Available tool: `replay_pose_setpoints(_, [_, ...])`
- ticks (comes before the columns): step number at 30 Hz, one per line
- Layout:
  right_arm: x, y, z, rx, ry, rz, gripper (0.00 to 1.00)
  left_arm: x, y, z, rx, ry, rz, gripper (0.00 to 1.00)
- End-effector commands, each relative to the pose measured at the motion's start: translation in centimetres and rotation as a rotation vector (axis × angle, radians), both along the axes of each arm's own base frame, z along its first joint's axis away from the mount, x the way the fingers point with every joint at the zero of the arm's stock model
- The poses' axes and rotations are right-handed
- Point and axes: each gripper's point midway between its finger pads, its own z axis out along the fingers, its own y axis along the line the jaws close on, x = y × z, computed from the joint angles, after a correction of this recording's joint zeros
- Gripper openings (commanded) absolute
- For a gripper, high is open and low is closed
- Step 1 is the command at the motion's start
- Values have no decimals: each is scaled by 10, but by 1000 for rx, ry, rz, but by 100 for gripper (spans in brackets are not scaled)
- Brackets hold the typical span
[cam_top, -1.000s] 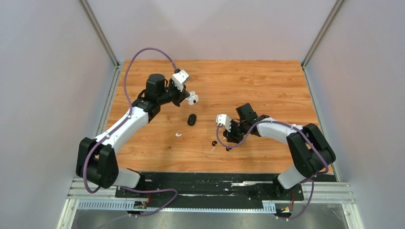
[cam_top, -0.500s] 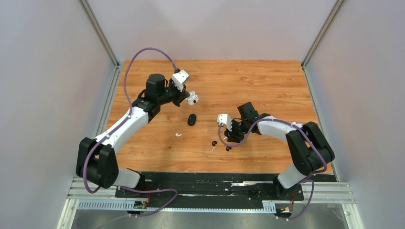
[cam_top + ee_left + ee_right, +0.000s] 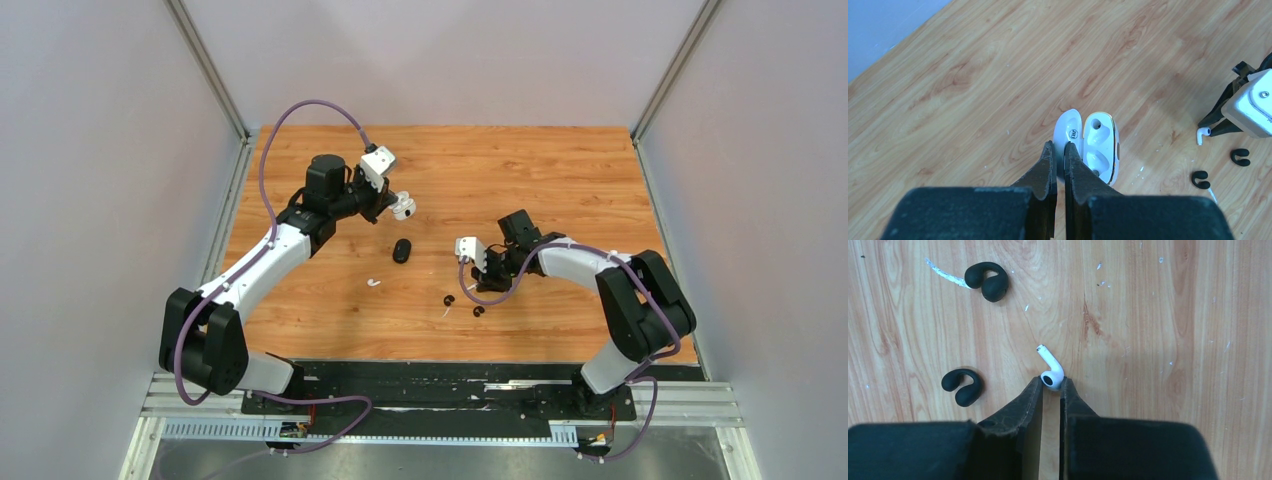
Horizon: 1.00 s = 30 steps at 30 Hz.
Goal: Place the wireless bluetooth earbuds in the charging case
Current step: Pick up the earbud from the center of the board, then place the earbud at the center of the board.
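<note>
Next, the right gripper moves up, then tilts and goes down onto the tabletop beside the black earbuds to release the white earbud, since bare wood surrounds them.
The white charging case (image 3: 1099,142) hangs open above the table, its two sockets empty, and my left gripper (image 3: 1060,151) is shut on its lid; from above the case (image 3: 403,207) shows at the left arm's tip. My right gripper (image 3: 1052,384) is low over the table and shut on the head of a white earbud (image 3: 1050,371), stem pointing away. Two black earbuds (image 3: 988,283) (image 3: 962,386) lie to its left. From above, the right gripper (image 3: 470,289) sits by the black earbuds (image 3: 448,299) (image 3: 478,310). A second white earbud (image 3: 374,282) lies further left.
A closed black case (image 3: 401,250) lies on the wooden table (image 3: 560,170) between the two arms. A thin white streak (image 3: 944,272) marks the wood beside the farther black earbud. Grey walls enclose the table on three sides.
My right gripper has narrowed its jaws onto the white earbud and edged slightly away from the table's near edge. The left arm and the open case have not moved.
</note>
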Motion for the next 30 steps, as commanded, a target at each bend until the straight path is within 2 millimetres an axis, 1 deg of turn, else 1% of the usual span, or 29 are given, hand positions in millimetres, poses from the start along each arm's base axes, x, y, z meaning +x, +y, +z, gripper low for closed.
replay_pose_setpoints(1, [-13,-27,-20,-132,36,18,6,0,-4,7,-32,-9,-21,0])
replay_pose_setpoints(2, [-7,-27,-14,-137,3,17,5,0,-5,4,-29,-1,-24,0])
replay_pose_setpoints(4, [9,-26,5,-139,-85,26,2,0,-7,0,-36,22,-30,0])
replay_pose_setpoints(6, [28,-25,31,-143,-207,46,0,1,-10,-8,-46,54,-33,0])
replay_pose_setpoints(7, [38,-24,47,-143,-277,59,0,0,-14,-15,-52,84,-39,0])
replay_pose_setpoints(8, [47,-23,61,-149,-337,69,0,0,-16,-16,-55,97,-44,0])
replay_pose_setpoints(9, [55,-23,74,-158,-395,84,0,-1,-21,-24,-54,124,-58,0])
replay_pose_setpoints(10, [63,-24,86,-171,-452,96,0,-1,-24,-24,-53,133,-65,0])
replay_pose_setpoints(11, [70,-24,98,-188,-511,118,0,-2,-30,-32,-45,154,-83,0])
replay_pose_setpoints(12, [76,-25,108,-208,-567,145,0,-2,-33,-32,-42,162,-93,0])
replay_pose_setpoints(13, [82,-26,119,-228,-619,164,0,-5,-40,-38,-37,182,-116,0])
replay_pose_setpoints(14, [88,-25,129,-243,-668,184,0,-5,-44,-37,-36,189,-127,0])
replay_pose_setpoints(15, [93,-24,140,-259,-712,199,0,-8,-50,-44,-35,215,-153,0])
replay_pose_setpoints(16, [97,-23,150,-271,-751,211,0,-9,-54,-43,-36,225,-166,0])
replay_pose_setpoints(17, [101,-21,160,-284,-787,224,0,-12,-60,-50,-32,250,-185,0])
replay_pose_setpoints(18, [104,-19,169,-296,-820,234,0,-11,-64,-48,-34,260,-190,0])
replay_pose_setpoints(19, [106,-15,176,-306,-850,248,0,-13,-68,-53,-29,277,-197,0])
replay_pose_setpoints(20, [109,-13,184,-320,-879,256,0,-12,-71,-51,-32,281,-196,0])
replay_pose_setpoints(24, [109,-3,205,-374,-956,322,0,-14,-82,-57,-30,308,-191,0])
replay_pose_setpoints(29, [104,6,211,-389,-939,381,0,-22,-89,-56,-50,312,-208,0])
replay_pose_setpoints(30, [102,8,211,-383,-926,379,0,-22,-88,-49,-61,288,-203,0])
